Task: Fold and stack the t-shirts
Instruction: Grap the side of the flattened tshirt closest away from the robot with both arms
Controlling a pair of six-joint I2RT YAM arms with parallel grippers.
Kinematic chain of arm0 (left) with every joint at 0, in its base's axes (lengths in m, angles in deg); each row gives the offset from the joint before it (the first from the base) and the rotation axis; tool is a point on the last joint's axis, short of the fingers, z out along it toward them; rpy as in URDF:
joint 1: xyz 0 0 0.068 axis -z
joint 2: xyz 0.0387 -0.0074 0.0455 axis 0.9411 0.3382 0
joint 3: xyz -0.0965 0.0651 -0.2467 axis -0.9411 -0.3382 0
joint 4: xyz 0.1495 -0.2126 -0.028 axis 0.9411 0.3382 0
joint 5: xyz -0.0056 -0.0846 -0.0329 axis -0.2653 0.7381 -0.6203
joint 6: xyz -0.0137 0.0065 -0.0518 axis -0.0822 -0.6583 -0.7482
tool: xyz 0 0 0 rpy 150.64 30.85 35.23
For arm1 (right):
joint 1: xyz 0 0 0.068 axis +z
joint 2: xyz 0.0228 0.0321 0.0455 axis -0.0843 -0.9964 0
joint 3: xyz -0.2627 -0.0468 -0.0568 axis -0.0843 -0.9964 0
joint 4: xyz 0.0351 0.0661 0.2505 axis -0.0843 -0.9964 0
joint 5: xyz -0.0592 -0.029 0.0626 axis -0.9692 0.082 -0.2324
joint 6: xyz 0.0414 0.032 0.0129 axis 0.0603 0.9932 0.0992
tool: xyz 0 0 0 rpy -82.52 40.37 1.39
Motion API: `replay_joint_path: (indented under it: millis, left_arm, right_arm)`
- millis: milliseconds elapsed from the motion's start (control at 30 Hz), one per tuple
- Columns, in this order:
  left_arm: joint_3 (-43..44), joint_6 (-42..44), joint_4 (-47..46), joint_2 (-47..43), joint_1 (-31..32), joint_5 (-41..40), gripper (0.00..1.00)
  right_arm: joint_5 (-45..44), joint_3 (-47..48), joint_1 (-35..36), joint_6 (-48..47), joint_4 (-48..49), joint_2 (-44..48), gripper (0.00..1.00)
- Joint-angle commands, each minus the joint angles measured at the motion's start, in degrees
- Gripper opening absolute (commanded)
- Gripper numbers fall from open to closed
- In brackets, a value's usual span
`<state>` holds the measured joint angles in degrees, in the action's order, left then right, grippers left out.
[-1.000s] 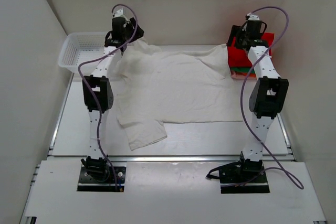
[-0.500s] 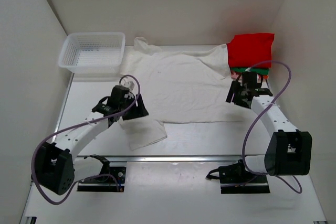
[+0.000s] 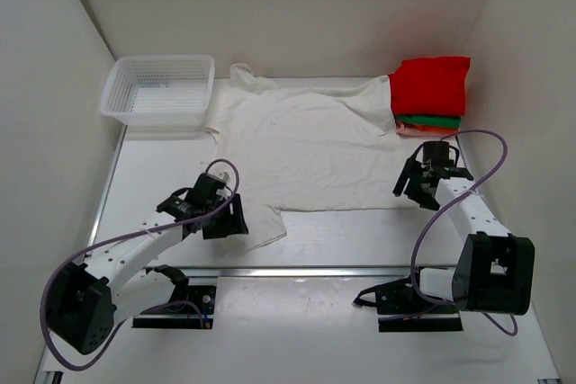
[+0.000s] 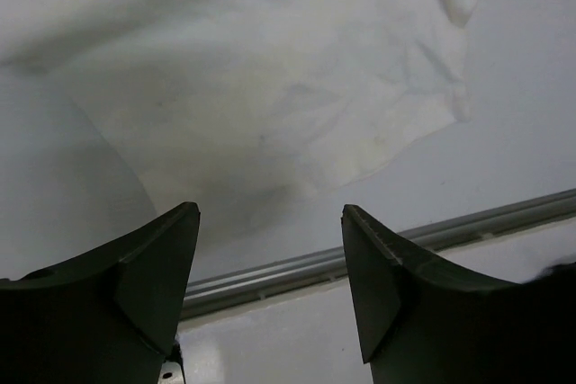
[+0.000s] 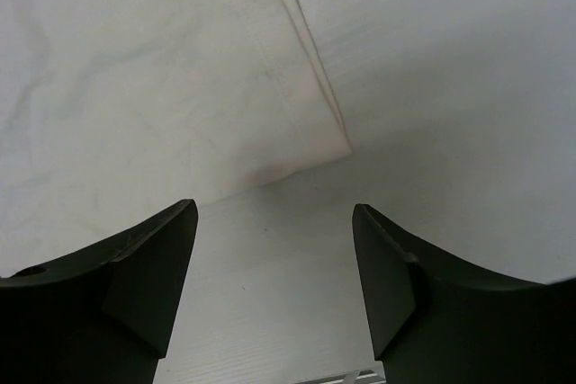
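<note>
I need to take my left gripper down and back toward the bar and close it on the sleeve's near corner, whose edge shows between its open fingers.
A wrinkled cream t-shirt (image 3: 306, 146) lies spread flat on the table, with one sleeve (image 3: 247, 227) pointing toward the near left. A folded red shirt (image 3: 430, 85) tops a stack at the back right, with green and salmon-pink shirts (image 3: 430, 121) under it. My left gripper (image 3: 236, 218) is open and empty, low beside the near-left sleeve; the left wrist view shows the cream cloth (image 4: 270, 87) ahead of the gripper (image 4: 270, 213). My right gripper (image 3: 410, 188) is open and empty at the shirt's near right corner (image 5: 342, 143), as the right wrist view (image 5: 274, 208) shows.
A white mesh basket (image 3: 157, 87) stands at the back left, touching the shirt's far-left sleeve. A metal rail (image 3: 297, 269) runs along the table's near edge. White walls close in on the left, back and right.
Both arms have drawn back from the shirt's far edge to its near edge. The left gripper now sits by the near-left sleeve, the right by the near right corner. The shirt lies unchanged.
</note>
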<state>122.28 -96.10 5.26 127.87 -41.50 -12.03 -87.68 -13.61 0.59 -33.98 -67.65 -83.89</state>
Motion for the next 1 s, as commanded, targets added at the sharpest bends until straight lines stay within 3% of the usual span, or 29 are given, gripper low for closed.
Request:
replay_joint_path:
  millis: [0,333,433,533,567,633,700,867,933,967]
  left_arm:
    - [-1.15,-1.23,3.38,1.33,2.56,1.24,0.76]
    - [-4.14,-0.88,4.63,3.08,4.31,-4.55,0.74]
    - [-3.97,-1.58,3.31,6.15,5.98,-5.26,0.68]
    - [-4.67,-1.24,-0.29,8.36,5.82,-4.65,0.41]
    - [-5.37,-1.23,-1.69,9.06,5.81,-3.16,0.23]
    - [-5.9,-1.32,-2.76,9.85,5.81,-3.06,0.0]
    - [-5.73,-0.89,-3.81,9.95,5.38,-2.19,0.0]
    - [-3.1,0.52,-3.12,6.18,2.39,0.9,0.0]
    - [-0.2,1.23,-1.19,4.15,2.47,0.9,0.0]
    - [1.55,1.66,0.21,2.75,2.3,1.77,0.0]
  right_arm:
    - [0.02,0.26,0.29,0.69,2.2,-1.31,0.67]
    - [1.07,-1.67,0.65,1.13,4.76,-3.59,0.68]
    - [0.89,-1.85,0.74,1.13,5.55,-4.39,0.68]
    - [0.01,-1.93,1.09,1.13,5.89,-4.92,0.67]
    - [-0.07,-2.11,0.91,0.87,5.72,-5.18,0.68]
    - [-0.42,-2.2,0.3,0.17,6.51,-5.79,0.68]
    - [0.01,-2.2,-0.14,-0.18,8.0,-7.02,0.68]
    - [1.6,-0.44,-0.85,-2.12,9.06,-12.47,0.48]
    - [1.68,0.7,-0.59,-2.64,7.66,-13.7,0.11]
    - [1.86,1.22,-0.15,-2.65,6.87,-13.79,0.06]
